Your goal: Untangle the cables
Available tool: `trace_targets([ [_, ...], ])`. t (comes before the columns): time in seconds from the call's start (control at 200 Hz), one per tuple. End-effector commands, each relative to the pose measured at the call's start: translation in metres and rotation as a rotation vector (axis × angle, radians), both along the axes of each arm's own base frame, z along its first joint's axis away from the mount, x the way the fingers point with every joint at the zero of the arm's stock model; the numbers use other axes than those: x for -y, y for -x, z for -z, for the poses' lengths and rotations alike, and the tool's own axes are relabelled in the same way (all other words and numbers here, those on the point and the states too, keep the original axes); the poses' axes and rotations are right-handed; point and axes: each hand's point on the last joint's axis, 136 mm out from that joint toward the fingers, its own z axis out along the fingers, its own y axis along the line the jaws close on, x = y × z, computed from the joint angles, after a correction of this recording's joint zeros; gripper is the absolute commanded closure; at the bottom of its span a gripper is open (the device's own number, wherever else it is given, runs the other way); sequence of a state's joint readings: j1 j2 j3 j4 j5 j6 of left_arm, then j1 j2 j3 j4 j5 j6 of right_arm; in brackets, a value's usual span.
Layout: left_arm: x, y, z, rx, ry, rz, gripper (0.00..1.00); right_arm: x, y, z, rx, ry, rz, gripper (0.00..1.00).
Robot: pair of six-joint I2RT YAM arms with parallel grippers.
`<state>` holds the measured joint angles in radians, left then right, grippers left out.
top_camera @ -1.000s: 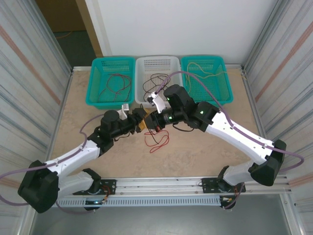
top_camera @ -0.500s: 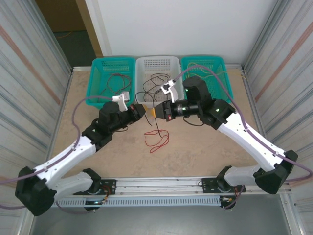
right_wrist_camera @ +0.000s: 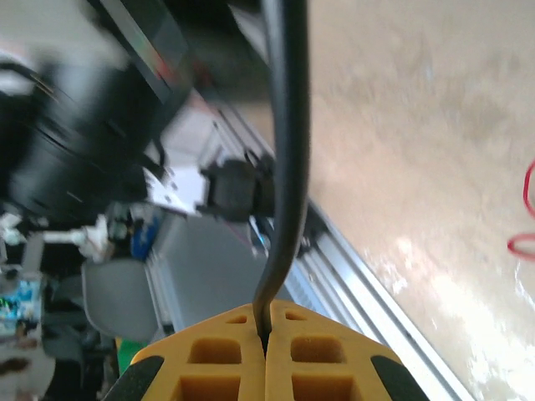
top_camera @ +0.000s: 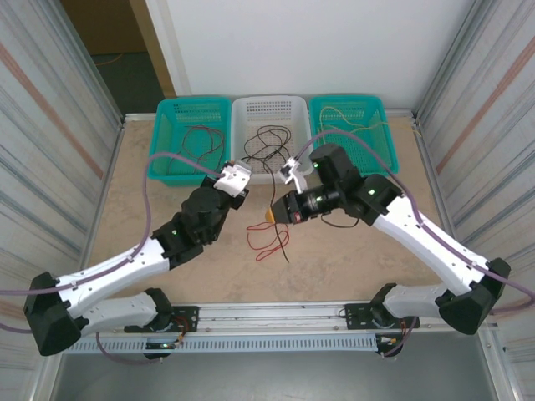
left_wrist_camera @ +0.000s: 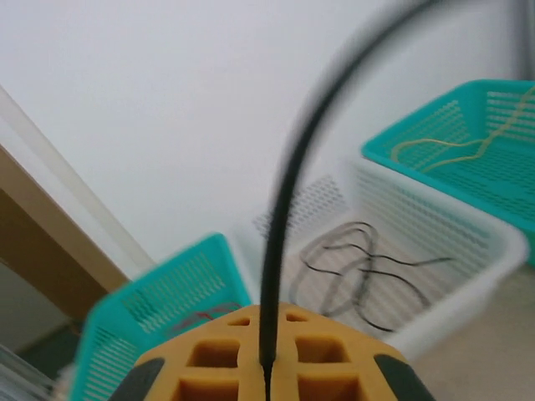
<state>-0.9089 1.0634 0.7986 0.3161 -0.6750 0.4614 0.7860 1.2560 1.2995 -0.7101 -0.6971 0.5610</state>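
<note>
The black cable needs freeing next by my left gripper opening as it moves outward toward the teal basket with red cables, as my right gripper holds the same cable too.
My left gripper (top_camera: 241, 185) (left_wrist_camera: 267, 380) points toward the far baskets and is shut on a thin black cable (left_wrist_camera: 280, 217), which arcs up and to the right out of its yellow fingertips. To its right, my right gripper (top_camera: 272, 215) (right_wrist_camera: 266, 342) is shut on a black cable (right_wrist_camera: 288, 167) too. A black strand (top_camera: 282, 242) hangs from it down to the table. A curly red cable (top_camera: 266, 244) (right_wrist_camera: 528, 209) lies on the tabletop just below both grippers. Whether the two grippers hold one and the same cable I cannot tell.
Three baskets stand in a row at the far edge: a teal one (top_camera: 167, 138) with red cables, a white one (top_camera: 292, 107) (left_wrist_camera: 468, 251) with black cables, and a teal one (top_camera: 378, 134) (left_wrist_camera: 501, 109) with yellow cables. Corrugated walls flank the table.
The left gripper has shut on the black cable and lifted toward the baskets. The two grippers, close together before, have drawn apart, and the right one has moved toward the front edge.
</note>
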Motion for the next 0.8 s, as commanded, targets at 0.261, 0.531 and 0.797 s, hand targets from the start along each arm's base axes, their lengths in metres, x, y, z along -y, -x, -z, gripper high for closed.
trace_targets([
  [0.261, -0.031, -0.017, -0.043, 0.179, -0.154, 0.1, 1.0, 0.01, 0.017, 0.055, -0.077, 0.19, -0.064, 1.0],
  [0.531, -0.065, -0.02, -0.03, 0.118, -0.033, 0.029, 0.62, 0.024, -0.015, 0.004, 0.063, 0.106, 0.032, 1.0],
  [0.797, -0.119, -0.012, -0.032, 0.033, 0.259, -0.207, 0.01, 0.036, -0.089, -0.084, 0.299, -0.052, 0.236, 1.0],
])
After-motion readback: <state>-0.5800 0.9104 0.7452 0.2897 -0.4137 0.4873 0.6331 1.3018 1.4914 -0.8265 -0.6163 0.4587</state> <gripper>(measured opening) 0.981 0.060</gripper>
